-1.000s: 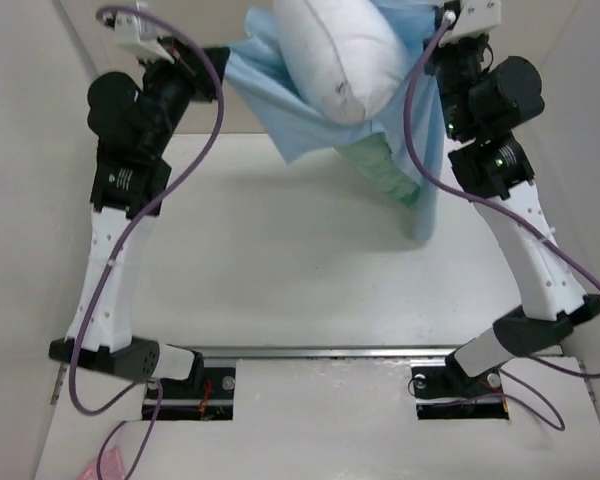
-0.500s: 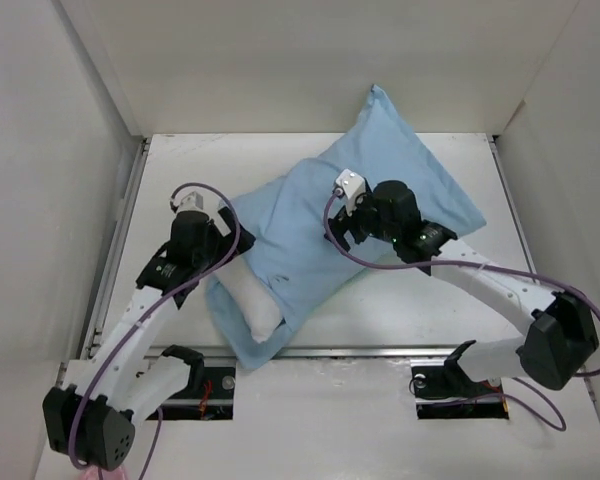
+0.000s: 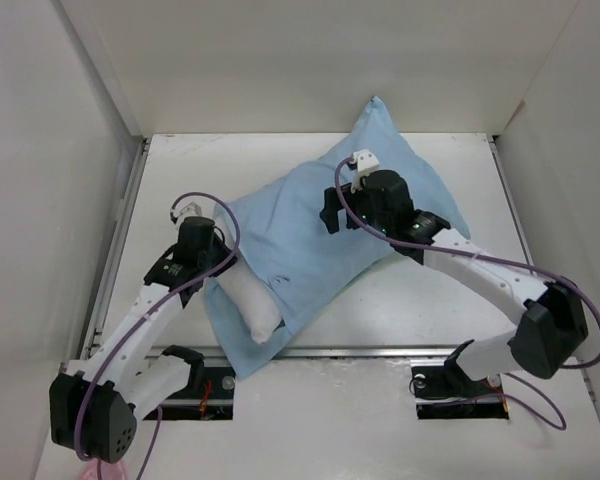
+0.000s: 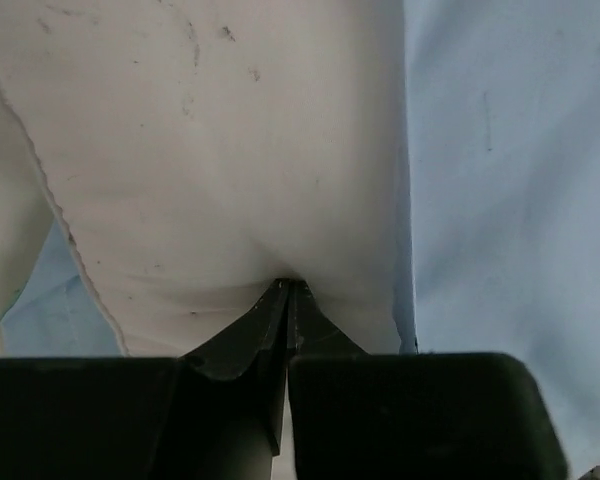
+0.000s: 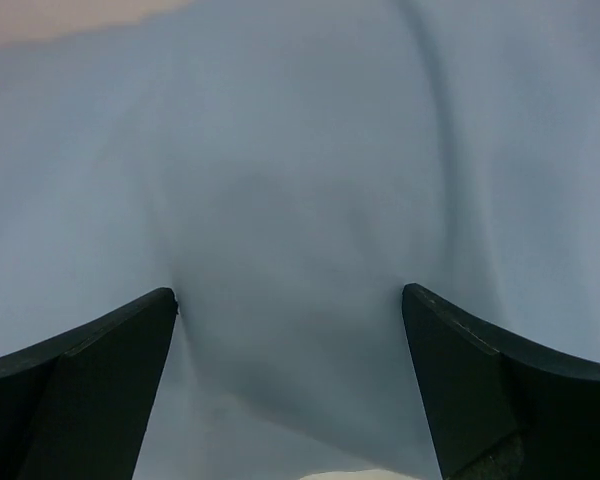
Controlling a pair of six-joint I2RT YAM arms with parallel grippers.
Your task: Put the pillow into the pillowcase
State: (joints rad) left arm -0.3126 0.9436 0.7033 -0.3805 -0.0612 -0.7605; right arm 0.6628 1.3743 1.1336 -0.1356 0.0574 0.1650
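The pillow's white end (image 3: 249, 294) still sticks out there, so my right gripper moves back to the left in the top view and lowers onto it next.
The light blue pillowcase (image 3: 310, 225) lies slantwise on the table and bulges with the pillow inside it. The pillow's white end (image 3: 252, 305) sticks out of the open mouth at the near left. My left gripper (image 3: 220, 262) is at that mouth. In the left wrist view it (image 4: 288, 287) is shut, and its tips dent the white pillow (image 4: 210, 150) beside the blue pillowcase edge (image 4: 510, 200). My right gripper (image 3: 332, 212) hovers above the middle of the bulge. It (image 5: 290, 300) is open, with both fingers (image 5: 100, 360) clear above the blue cloth (image 5: 300, 180) and holding nothing.
White walls (image 3: 70, 150) close in the left, back and right sides of the table (image 3: 430, 310). A metal rail (image 3: 380, 351) runs along its near edge in front of the arm bases. Purple cables loop off both arms. Something pink (image 3: 105, 468) lies at the bottom left.
A second ago both arms held the pillowcase and pillow up in the air; now the bundle lies on the table. Since half a second ago the right gripper has shifted farther back.
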